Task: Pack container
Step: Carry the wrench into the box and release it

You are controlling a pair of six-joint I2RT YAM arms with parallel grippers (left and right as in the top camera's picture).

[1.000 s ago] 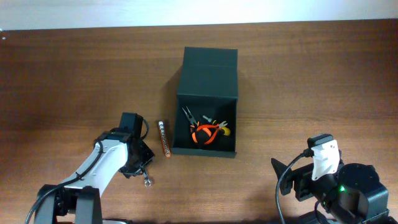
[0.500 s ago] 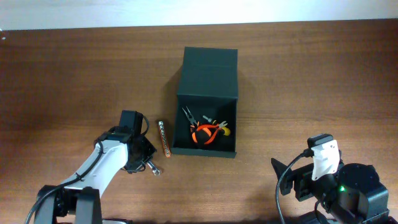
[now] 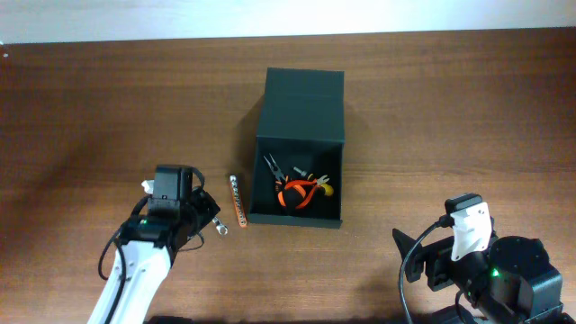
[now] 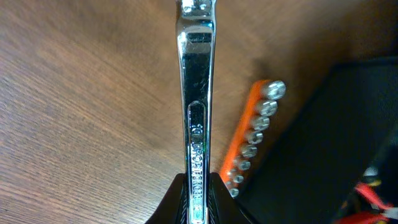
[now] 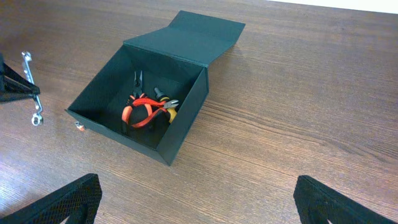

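Observation:
My left gripper moves past the socket bar next, lowers the wrench onto the orange-handled pliers (image 3: 298,192) inside and releases it, since the box stands open.
The container (image 3: 301,151) is a dark green box standing open, its flap lid (image 3: 304,92) laid back on the far side. Orange-handled pliers (image 3: 298,192) and other hand tools lie inside. My left gripper (image 3: 203,219) is shut on a chrome wrench (image 4: 196,93) and holds it above the table, left of the box. An orange socket rail (image 3: 237,200) lies beside the box's left wall and also shows in the left wrist view (image 4: 252,140). My right gripper (image 5: 199,205) is open and empty, near the front right. The box (image 5: 186,118) and the wrench (image 5: 31,87) also show in the right wrist view.
Bare brown wooden table (image 3: 432,108) lies all round the box. A pale wall edge runs along the far side of the table (image 3: 288,18). The right arm's base (image 3: 504,270) sits at the front right corner.
My left gripper has risen off the table with the wrench and swung it away from the front edge, toward the socket rail and the box. The right arm has not moved.

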